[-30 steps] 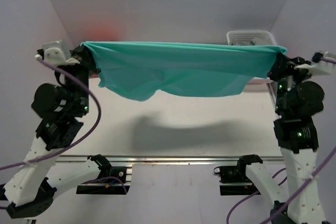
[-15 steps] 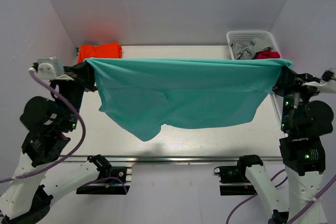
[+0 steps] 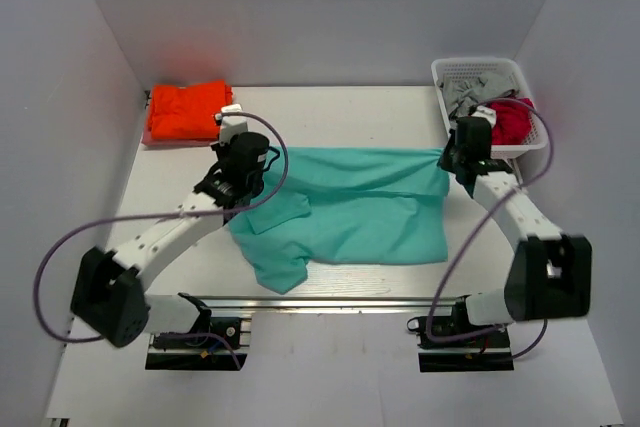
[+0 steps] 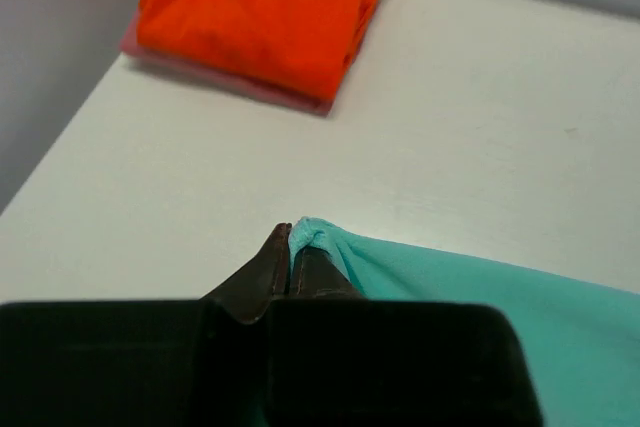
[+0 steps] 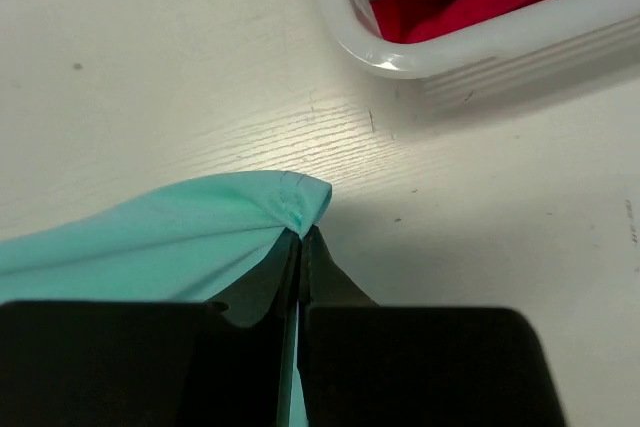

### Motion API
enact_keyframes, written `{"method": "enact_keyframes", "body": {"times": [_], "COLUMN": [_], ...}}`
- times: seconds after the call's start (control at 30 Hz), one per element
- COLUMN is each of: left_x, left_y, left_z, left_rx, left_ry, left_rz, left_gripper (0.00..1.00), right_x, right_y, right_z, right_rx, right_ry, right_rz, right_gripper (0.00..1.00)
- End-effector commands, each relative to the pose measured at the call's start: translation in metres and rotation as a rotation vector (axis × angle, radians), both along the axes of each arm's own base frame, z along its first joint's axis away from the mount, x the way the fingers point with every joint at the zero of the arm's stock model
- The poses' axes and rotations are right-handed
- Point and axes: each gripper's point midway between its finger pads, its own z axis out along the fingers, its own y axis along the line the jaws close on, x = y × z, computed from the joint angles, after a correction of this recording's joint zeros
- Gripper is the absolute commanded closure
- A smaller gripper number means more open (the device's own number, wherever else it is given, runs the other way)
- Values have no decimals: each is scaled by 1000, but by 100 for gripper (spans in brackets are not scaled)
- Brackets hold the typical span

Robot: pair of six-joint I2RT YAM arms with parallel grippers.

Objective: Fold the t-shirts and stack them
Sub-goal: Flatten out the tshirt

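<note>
The robot needs to drag the bunched teal t-shirt outward from the table's front edge with its left gripper and release the t-shirt's corner, since bare table beside the t-shirt lies outward of that gripper.
The mint-teal t-shirt (image 3: 350,207) lies spread on the white table, its far edge stretched between my two grippers. My left gripper (image 3: 243,159) is shut on its far left corner (image 4: 312,237), low over the table. My right gripper (image 3: 465,155) is shut on its far right corner (image 5: 300,202). The near left part of the shirt is bunched toward the table's front edge. The orange t-shirt (image 3: 187,109) lies folded at the far left corner and also shows in the left wrist view (image 4: 262,9).
A white basket (image 3: 452,75) at the far right holds grey and red (image 3: 512,117) clothes; its rim (image 5: 480,42) is just beyond my right gripper. Walls close in the table on three sides. A metal rail runs along the front edge.
Both arms have swung forward and down from holding the teal shirt stretched high in the air. The shirt now lies on the table, both corners still gripped.
</note>
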Motion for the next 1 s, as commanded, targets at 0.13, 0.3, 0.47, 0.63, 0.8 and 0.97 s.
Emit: {"method": "enact_keyframes", "body": {"times": [0.13,0.3,0.47,0.63,0.8,0.97], "left_x": [96,153,195,231,218,166], "left_y": [12,0,-1,-16,-26,-33], "left_z": [-38,-75,-100,-101,-68,-45], "left_rx": [-109,-79,-57,-66,-54,-94], "left_ry": [40,122,169,229,211,249], "left_rz": [70,-36,-75,-164,-237,-296], "left_gripper": [100,100,100,46,0,0], "right_x": [78,117,155,176,162,126], "right_y": [3,10,15,28,50,83], "right_z": [-15,-39,-33,-35,-23,13], "right_rx": [-32,-56,-63,-57,-16,69], "right_ry": [-23,20,-15,13,22,-35], "right_rz": [1,52,60,130,235,358], "right_gripper": [100,100,100,60,18,10]}}
